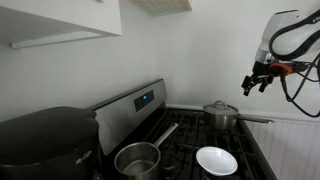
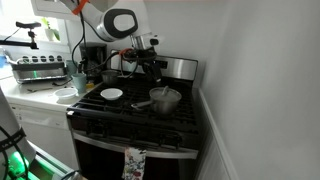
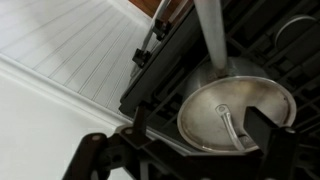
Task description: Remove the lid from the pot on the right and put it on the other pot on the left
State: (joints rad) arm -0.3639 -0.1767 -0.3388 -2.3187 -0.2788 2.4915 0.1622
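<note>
My gripper's open fingers still hang above and short of the lidded pot, so next they move outward and down until they straddle the lid's arched handle (image 1: 219, 103) (image 3: 231, 128).
A steel pot with a lid (image 1: 221, 113) stands on the front of the black stove; the wrist view shows the lid (image 3: 235, 110) from above, with its loop handle. An open steel pot (image 1: 140, 158) with a long handle stands nearer the back, and it also shows in an exterior view (image 2: 165, 98). My gripper (image 1: 258, 80) hangs in the air above and to the side of the lidded pot. In the wrist view its fingers (image 3: 200, 135) are spread apart and hold nothing, with the lid below between them.
A white bowl (image 1: 216, 160) sits on the stove between the pots, also seen in an exterior view (image 2: 112, 94). A black appliance (image 1: 45, 140) stands beside the stove. A white wall runs along the stove's side, and cabinets hang above.
</note>
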